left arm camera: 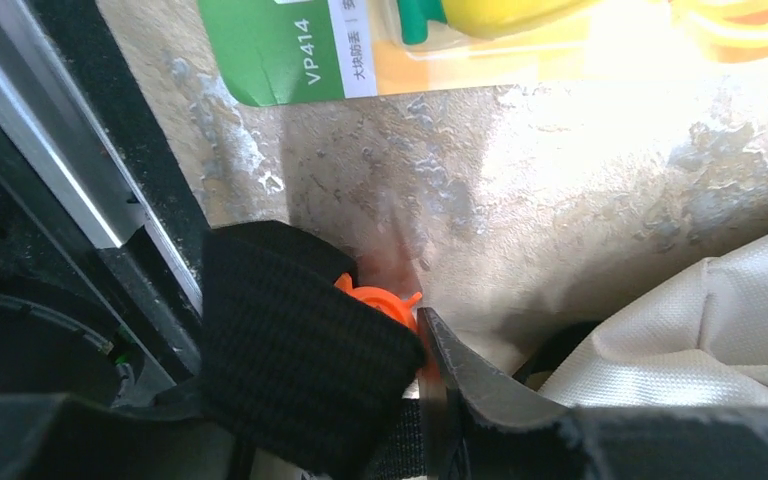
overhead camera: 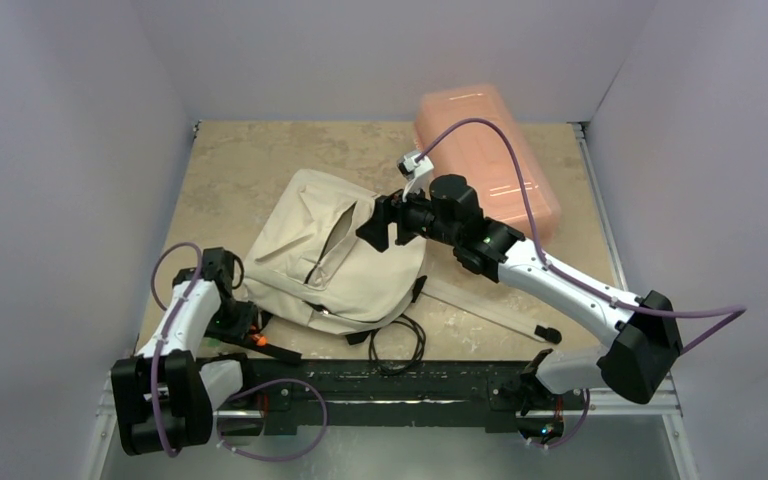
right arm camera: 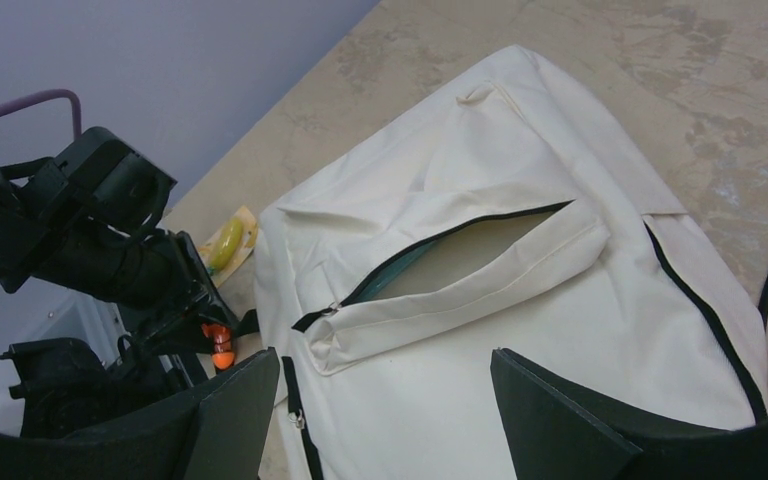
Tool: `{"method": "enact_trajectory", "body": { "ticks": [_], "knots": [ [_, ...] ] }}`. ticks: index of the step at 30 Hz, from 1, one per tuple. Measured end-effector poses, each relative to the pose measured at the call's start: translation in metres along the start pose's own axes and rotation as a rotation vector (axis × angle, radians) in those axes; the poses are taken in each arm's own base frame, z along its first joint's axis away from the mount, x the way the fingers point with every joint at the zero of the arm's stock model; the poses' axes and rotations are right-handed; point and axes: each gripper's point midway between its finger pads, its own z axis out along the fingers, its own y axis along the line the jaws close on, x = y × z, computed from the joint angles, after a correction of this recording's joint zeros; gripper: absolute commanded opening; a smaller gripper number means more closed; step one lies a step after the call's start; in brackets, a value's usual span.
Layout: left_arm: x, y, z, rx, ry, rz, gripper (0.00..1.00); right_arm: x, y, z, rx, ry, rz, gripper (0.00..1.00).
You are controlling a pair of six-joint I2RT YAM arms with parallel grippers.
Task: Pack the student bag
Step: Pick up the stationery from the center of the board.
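Observation:
My left gripper will lift outward and to the right in the top view, over the bag's slit (overhead camera: 339,230), and let go of the orange object, because the bag's zipper is wide open.
The student bag (overhead camera: 335,265) is a cream fabric backpack lying flat mid-table, its top zipper (right arm camera: 440,250) open on pale beige lining. My right gripper (overhead camera: 378,228) hovers above the bag (right arm camera: 520,330), open (right arm camera: 385,400), with nothing between its fingers. At the bag's near-left corner, my left gripper (overhead camera: 245,325) is closed on a small orange object (left arm camera: 390,305); the right finger (left arm camera: 475,375) touches it. A black webbing strap (left arm camera: 290,350) drapes over and hides the left finger. The right wrist view shows the orange object (right arm camera: 220,345) at that gripper's tip.
A translucent pink plastic box (overhead camera: 490,165) stands at the back right. A green-labelled blister pack (left arm camera: 290,50) holding something yellow (right arm camera: 228,240) lies left of the bag. A long beige strap (overhead camera: 490,310) and a black cord (overhead camera: 400,345) trail toward the front rail (overhead camera: 390,385).

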Motion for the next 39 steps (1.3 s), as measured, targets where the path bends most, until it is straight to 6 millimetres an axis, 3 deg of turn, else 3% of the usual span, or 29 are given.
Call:
{"method": "enact_trajectory", "body": {
  "ticks": [6, 11, 15, 18, 21, 26, 30, 33, 36, 39],
  "knots": [
    [-0.018, -0.003, -0.022, 0.006, -0.083, 0.001, 0.29, 0.001, -0.001, 0.000, 0.002, 0.002, 0.000, 0.82],
    [-0.056, -0.023, -0.068, 0.136, -0.265, 0.001, 0.24, 0.003, -0.002, 0.002, 0.007, 0.006, 0.001, 0.81],
    [-0.088, -0.041, -0.115, 0.340, -0.458, 0.013, 0.14, 0.008, -0.006, 0.007, 0.016, 0.019, 0.003, 0.81],
    [-0.100, -0.056, -0.149, 0.524, -0.567, 0.074, 0.10, 0.020, -0.012, 0.015, 0.029, 0.054, 0.009, 0.81],
    [-0.093, -0.087, -0.194, 0.782, -0.616, 0.206, 0.06, 0.033, -0.017, 0.021, 0.040, 0.094, 0.017, 0.81],
    [-0.039, -0.147, -0.252, 1.139, -0.476, 0.554, 0.03, 0.042, -0.020, 0.025, 0.025, 0.129, 0.053, 0.81],
    [0.005, -0.170, -0.264, 1.287, -0.324, 0.770, 0.03, 0.031, -0.029, 0.023, 0.020, 0.104, 0.108, 0.81],
    [0.024, -0.170, -0.273, 1.337, -0.273, 0.872, 0.00, 0.023, -0.038, 0.017, 0.037, 0.076, 0.135, 0.81],
    [0.018, -0.169, -0.301, 1.341, -0.338, 0.908, 0.00, 0.015, -0.039, 0.012, 0.040, 0.051, 0.146, 0.81],
    [-0.023, -0.165, -0.353, 1.268, -0.560, 0.843, 0.00, 0.008, -0.035, 0.010, 0.032, 0.031, 0.149, 0.81]
  ]
}}
